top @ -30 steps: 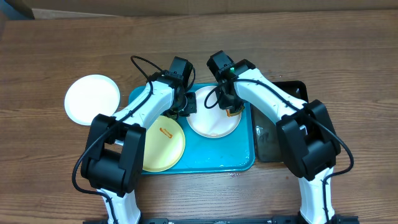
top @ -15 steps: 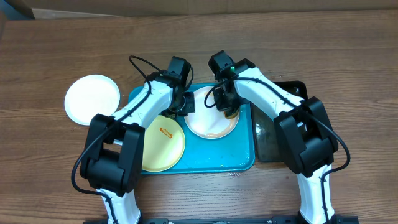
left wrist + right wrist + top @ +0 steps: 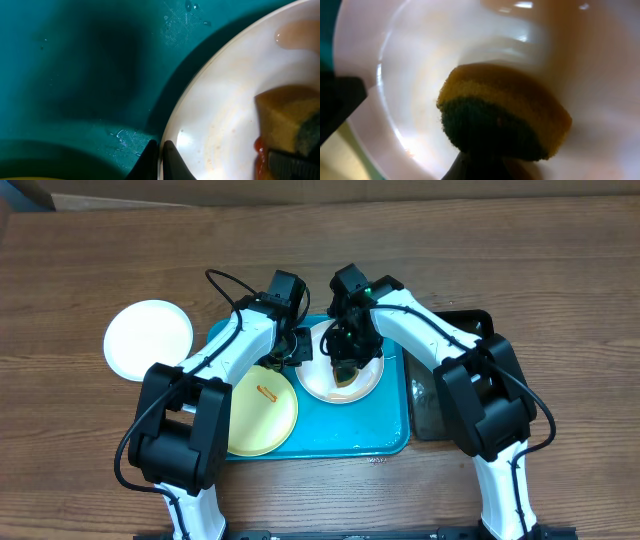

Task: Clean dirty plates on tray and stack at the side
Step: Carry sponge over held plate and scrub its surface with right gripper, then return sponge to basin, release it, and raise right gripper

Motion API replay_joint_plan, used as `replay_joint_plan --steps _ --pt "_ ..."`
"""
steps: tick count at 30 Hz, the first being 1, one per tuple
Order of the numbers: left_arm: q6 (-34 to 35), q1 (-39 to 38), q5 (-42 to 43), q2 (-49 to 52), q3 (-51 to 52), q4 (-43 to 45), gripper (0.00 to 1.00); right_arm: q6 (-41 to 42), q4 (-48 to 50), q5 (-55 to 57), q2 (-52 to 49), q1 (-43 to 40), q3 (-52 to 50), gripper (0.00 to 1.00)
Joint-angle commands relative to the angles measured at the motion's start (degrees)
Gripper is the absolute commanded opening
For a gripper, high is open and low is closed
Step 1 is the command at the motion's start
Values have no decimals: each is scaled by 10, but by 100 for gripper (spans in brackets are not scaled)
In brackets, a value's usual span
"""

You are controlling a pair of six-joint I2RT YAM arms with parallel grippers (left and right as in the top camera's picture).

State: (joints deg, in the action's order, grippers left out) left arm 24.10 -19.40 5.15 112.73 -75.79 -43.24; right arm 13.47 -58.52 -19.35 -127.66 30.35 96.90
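Note:
I will lift the sponge off the white plate with my right gripper, lower it into the black tray (image 3: 429, 397) beside the turquoise one and open.
A white dirty plate (image 3: 318, 385) lies on the turquoise tray (image 3: 385, 425). My left gripper (image 3: 303, 352) is shut on its left rim; the left wrist view shows the fingertips (image 3: 160, 150) pinching the plate's edge (image 3: 225, 110). My right gripper (image 3: 345, 370) is shut on a yellow and dark green sponge (image 3: 505, 115) pressed onto this plate (image 3: 445, 50). A red smear (image 3: 259, 150) lies beside the sponge (image 3: 287, 117). A pale yellow-green plate (image 3: 255, 415) with a red smear lies at the tray's front left. A second white plate (image 3: 148, 340) lies on the table left of the tray.
A narrower black tray (image 3: 425, 405) stands right of the turquoise one, partly under my right arm. The wooden table runs all round. Water drops lie on the tray floor (image 3: 75, 75).
My right gripper has moved the sponge from the plate's right side toward its middle and left. The left gripper has stayed on the rim.

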Motion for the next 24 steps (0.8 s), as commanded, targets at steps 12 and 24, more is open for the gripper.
replay_joint_plan --steps 12,24 --pt "12 -2 2 -3 -9 2 10 -120 -232 -73 53 -179 123 4" --pt "12 -2 2 -3 -9 2 18 -23 -221 232 54 -240 7 4"
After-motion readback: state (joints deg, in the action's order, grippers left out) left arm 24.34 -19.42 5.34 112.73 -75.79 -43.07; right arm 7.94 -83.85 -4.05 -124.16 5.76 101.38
